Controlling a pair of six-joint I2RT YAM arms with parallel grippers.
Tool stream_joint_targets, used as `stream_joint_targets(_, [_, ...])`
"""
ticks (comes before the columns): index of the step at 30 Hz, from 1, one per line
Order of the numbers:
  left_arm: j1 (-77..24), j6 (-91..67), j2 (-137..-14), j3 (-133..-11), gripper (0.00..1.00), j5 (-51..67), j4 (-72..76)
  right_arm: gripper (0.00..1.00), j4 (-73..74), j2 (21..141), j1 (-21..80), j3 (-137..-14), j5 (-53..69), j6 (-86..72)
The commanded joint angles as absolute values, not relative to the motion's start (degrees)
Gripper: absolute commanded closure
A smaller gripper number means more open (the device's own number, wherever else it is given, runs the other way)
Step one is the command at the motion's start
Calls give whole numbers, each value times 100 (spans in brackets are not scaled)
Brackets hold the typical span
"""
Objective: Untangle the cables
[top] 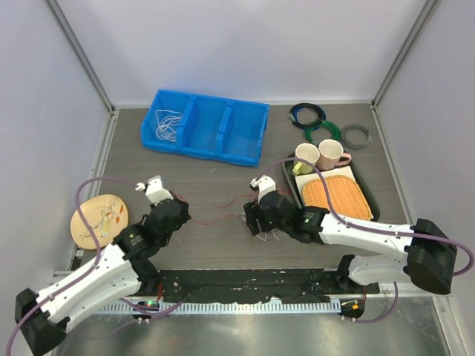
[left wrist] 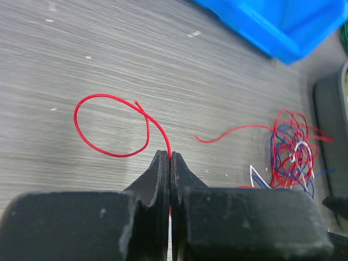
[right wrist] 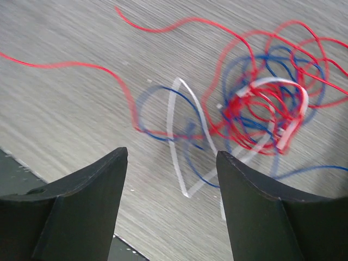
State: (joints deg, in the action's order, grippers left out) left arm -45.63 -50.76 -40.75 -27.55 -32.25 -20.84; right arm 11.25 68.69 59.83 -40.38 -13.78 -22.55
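Observation:
The robot's right hand will next go almost straight down, onto the dark blue cable at the tangle's near edge (right wrist: 275,167), where that cable leaves the red coils.
A tangle of thin red, dark blue and white cables (right wrist: 261,114) lies on the grey table just ahead of my right gripper (right wrist: 171,153), which is open and empty above a white strand (right wrist: 173,128). My left gripper (left wrist: 170,156) is shut on a red cable (left wrist: 109,126). That cable curls in a loop ahead of the fingertips. The tangle also shows at the right of the left wrist view (left wrist: 293,155). In the top view a red strand (top: 219,202) runs between the left gripper (top: 180,202) and the right gripper (top: 252,220); the right arm mostly hides the tangle there.
A blue divided bin (top: 223,152) stands at the back, with white wires (top: 167,126) in its left compartment. A black tray (top: 373,204) at the right holds two cups and an orange mat. Green, black and grey coiled rings (top: 324,126) lie behind it. A round wooden plate (top: 99,220) lies at the left.

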Motion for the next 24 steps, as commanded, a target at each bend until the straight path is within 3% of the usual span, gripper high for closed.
stream_joint_targets(1, [-4553,-5712,-3192,-2523,100,-4499,-2978,29,1931,6864,6020,-4245,-2223,-2846])
stream_joint_targets(9, [-4553,-5968,-2724,-2443,100,-4939,-3349,29,2180,6548,6021,-3789,-2419,-3174])
stream_joint_targets(14, [-4553,-6003,-3076,-2549,100,-4983,-3393,30,1241,6714,6021,-3604,-1890,-2952])
stream_joint_targets(24, [-4544,-6029,-3138,-2522,100,-4966,-3358,49,1178,7663,6021,-3929,-2566,-4148])
